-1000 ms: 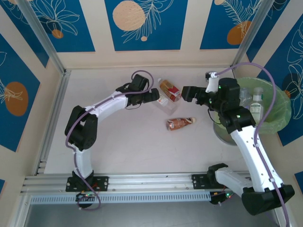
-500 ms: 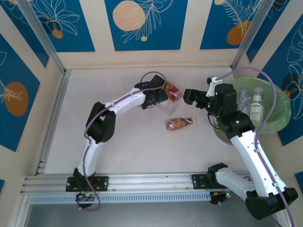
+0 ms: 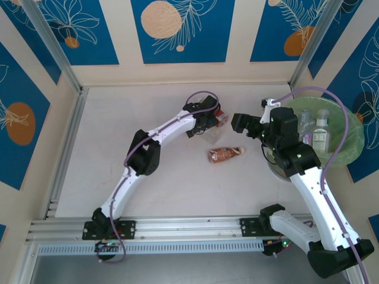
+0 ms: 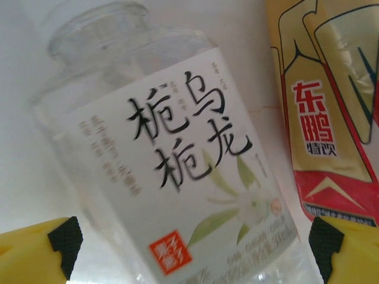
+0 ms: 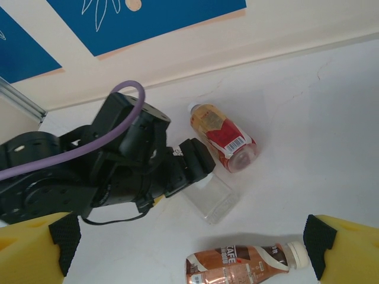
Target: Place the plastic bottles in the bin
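Note:
The robot's left hand has to go back and down next, turning so that its fingers close square across the clear bottle's base end [image 4: 283, 270], which lies at a slant below and behind it.
A clear plastic bottle with a white label [image 4: 177, 177] lies on the table between the fingers of my left gripper [image 4: 195, 242], which is open and straddles it. From above, the left gripper [image 3: 204, 122] covers that bottle's [image 3: 209, 134] upper part. A red-and-yellow bottle [image 3: 220, 116] lies right beside it, and a brown coffee bottle [image 3: 225, 154] lies nearer. My right gripper [image 3: 240, 123] hovers open with nothing in it, right of the bottles, looking down on the brown bottle [image 5: 243, 265]. The bin [image 3: 350, 148] with its green liner stands at the right and holds bottles [image 3: 321, 129].
The back wall runs close behind the red-and-yellow bottle [image 5: 222, 136]. The left gripper [image 5: 177, 168] and the right gripper [image 5: 192, 245] are near each other over the table's middle. A metal rail [image 3: 65, 148] borders the table's left side.
My left arm has stretched to the right, bringing its open gripper over the white-labelled bottle. The right gripper has shifted slightly and stays open. The bottles have not moved.

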